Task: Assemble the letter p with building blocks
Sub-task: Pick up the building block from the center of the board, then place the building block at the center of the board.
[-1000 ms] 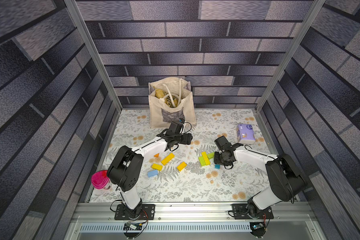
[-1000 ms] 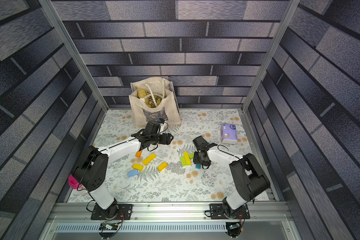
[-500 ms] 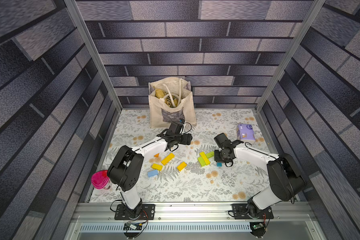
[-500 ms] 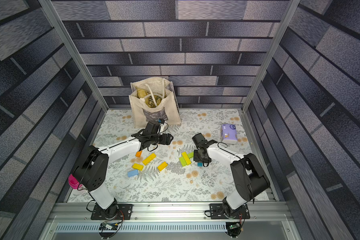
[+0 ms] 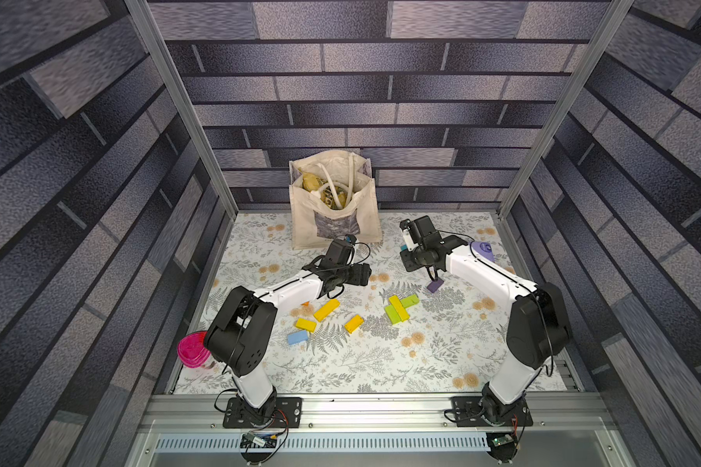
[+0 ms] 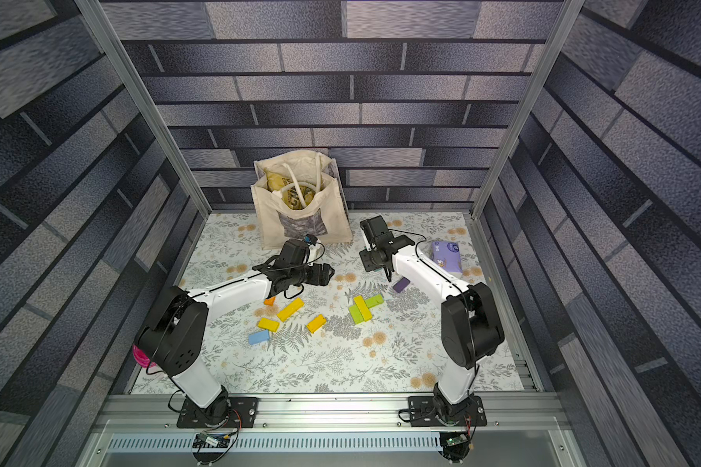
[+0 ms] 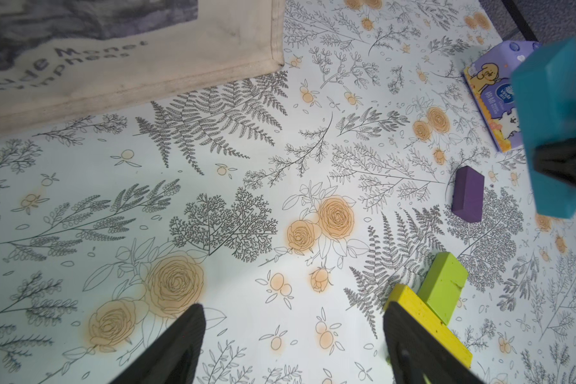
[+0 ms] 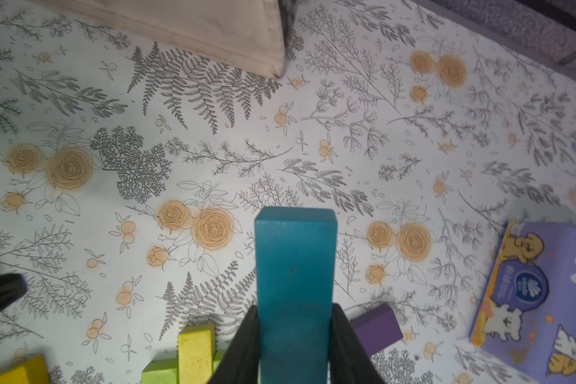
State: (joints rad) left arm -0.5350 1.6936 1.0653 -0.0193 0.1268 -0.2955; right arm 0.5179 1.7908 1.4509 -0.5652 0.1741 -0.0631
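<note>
My right gripper should next lower the teal block onto clear mat past the yellow block's far end (image 5: 391,284) (image 8: 229,274) and let go of it, because that empty spot is below the gripper.
My right gripper (image 8: 295,309) is shut on a teal block (image 8: 295,259), which it holds lengthwise above the mat; in both top views it hangs behind the other building blocks (image 5: 405,244) (image 6: 367,242). A purple block (image 5: 435,286) lies on the mat below that arm. A yellow block lies across lime green blocks (image 5: 399,309) mid-mat. Left of them lie a long yellow block (image 5: 326,310), a short yellow one (image 5: 305,324), an orange-yellow one (image 5: 353,323), a light blue one (image 5: 297,337) and a small orange one (image 6: 269,301). My left gripper (image 7: 293,309) is open and empty, near the yellow block's end (image 7: 409,301).
A cream tote bag (image 5: 334,210) stands at the back middle of the floral mat (image 5: 340,364). A purple tissue pack (image 6: 446,256) lies at the back right. A pink cup (image 5: 193,349) sits off the mat's left edge beside the left arm's base.
My right gripper has risen from beside the green and yellow cluster and moved toward the back with the teal block, uncovering the purple block. The left arm has barely moved.
</note>
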